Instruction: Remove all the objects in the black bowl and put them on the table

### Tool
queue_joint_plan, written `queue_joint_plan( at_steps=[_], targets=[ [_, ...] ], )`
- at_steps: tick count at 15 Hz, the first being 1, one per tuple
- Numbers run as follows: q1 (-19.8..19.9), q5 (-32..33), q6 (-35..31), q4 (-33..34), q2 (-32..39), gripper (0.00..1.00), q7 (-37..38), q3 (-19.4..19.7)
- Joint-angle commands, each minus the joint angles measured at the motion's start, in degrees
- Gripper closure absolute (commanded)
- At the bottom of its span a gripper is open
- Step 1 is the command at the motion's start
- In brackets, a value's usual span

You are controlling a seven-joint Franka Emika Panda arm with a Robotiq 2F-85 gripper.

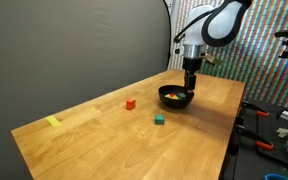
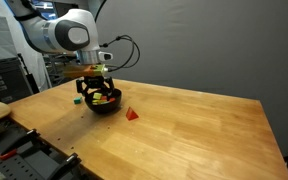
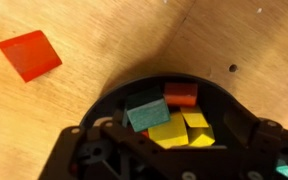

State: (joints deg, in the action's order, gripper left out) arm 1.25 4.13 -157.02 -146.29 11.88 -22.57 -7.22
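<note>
My gripper will go down into the black bowl (image 3: pixel 119 98) next and close around the green block (image 3: pixel 148 115), because the top of that block is uncovered.
The black bowl (image 1: pixel 175 98) stands on the wooden table (image 1: pixel 104 140) and shows in both exterior views (image 2: pixel 104 104). In the wrist view the bowl (image 3: pixel 119 98) holds several toy blocks: a green one (image 3: pixel 146 114), an orange one (image 3: pixel 181 94) and two yellow ones (image 3: pixel 168 131). My gripper (image 1: pixel 191 86) hangs just over the bowl, its fingers low at the rim (image 2: pixel 102 90). In the wrist view the gripper (image 3: pixel 169 150) is open, its fingers spread either side of the blocks and holding nothing. A red block (image 1: pixel 130 102) (image 3: pixel 30 54) and a green block (image 1: pixel 159 119) lie on the table.
A flat yellow tape mark (image 1: pixel 53 122) lies near the table's far end. A grey backdrop stands behind the table. Tools and clutter (image 1: pixel 274 125) sit on a bench beside the table edge.
</note>
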Motion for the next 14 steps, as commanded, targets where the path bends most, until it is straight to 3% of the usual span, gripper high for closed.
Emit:
queue_joint_plan(
  at_steps=[1, 10, 11, 12, 14],
  targets=[
    [0.4, 1.2, -1.6, 2.8, 4.6, 0.0, -3.0, 0.6],
    [1.1, 6.7, -2.2, 10.4, 12.8, 0.0, -4.3, 1.4],
    [1.3, 6.5, -2.2, 10.6, 12.9, 0.25, -4.4, 1.0],
    [1.5, 6.4, -2.2, 10.5, 12.6, 0.26, -4.6, 0.7],
    [1.4, 6.2, -2.2, 9.4, 10.8, 0.42, -4.2, 0.6]
  ],
)
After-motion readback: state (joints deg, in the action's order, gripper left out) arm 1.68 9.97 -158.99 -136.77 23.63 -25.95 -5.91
